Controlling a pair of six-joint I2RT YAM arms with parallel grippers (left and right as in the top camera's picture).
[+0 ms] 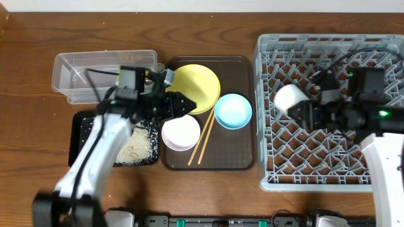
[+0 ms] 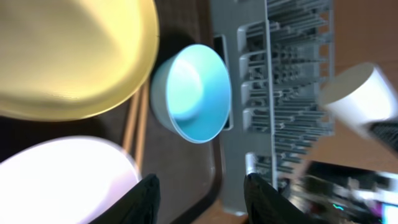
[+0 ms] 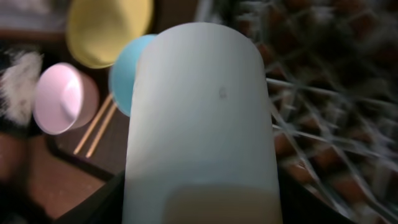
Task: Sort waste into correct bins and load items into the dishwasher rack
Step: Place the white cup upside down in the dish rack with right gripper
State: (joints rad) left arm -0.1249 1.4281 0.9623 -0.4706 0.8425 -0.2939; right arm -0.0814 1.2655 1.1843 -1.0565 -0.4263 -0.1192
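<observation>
My right gripper holds the cup (image 1: 289,97) and will next move back, to the right in the overhead view and down, to release it on the near pegs, which are empty below it.
My right gripper (image 1: 302,108) is shut on the white cup (image 1: 289,97) and holds it over the left part of the grey dishwasher rack (image 1: 328,170); the cup fills the right wrist view (image 3: 202,118). My left gripper (image 1: 189,105) is open and empty above the brown tray, between the yellow plate (image 1: 197,85) and the white bowl (image 1: 180,133). The light blue bowl (image 1: 233,110) and the chopsticks (image 1: 203,140) lie on that tray. Rice (image 1: 142,146) lies in the black tray (image 1: 82,129). The clear tub (image 1: 101,75) stands behind it. Wrapper and tissue are out of view.
The dark brown serving tray (image 1: 243,157) sits between the bins and the rack. The rack's edge and pegs (image 2: 261,93) show in the left wrist view, right of the blue bowl (image 2: 193,93).
</observation>
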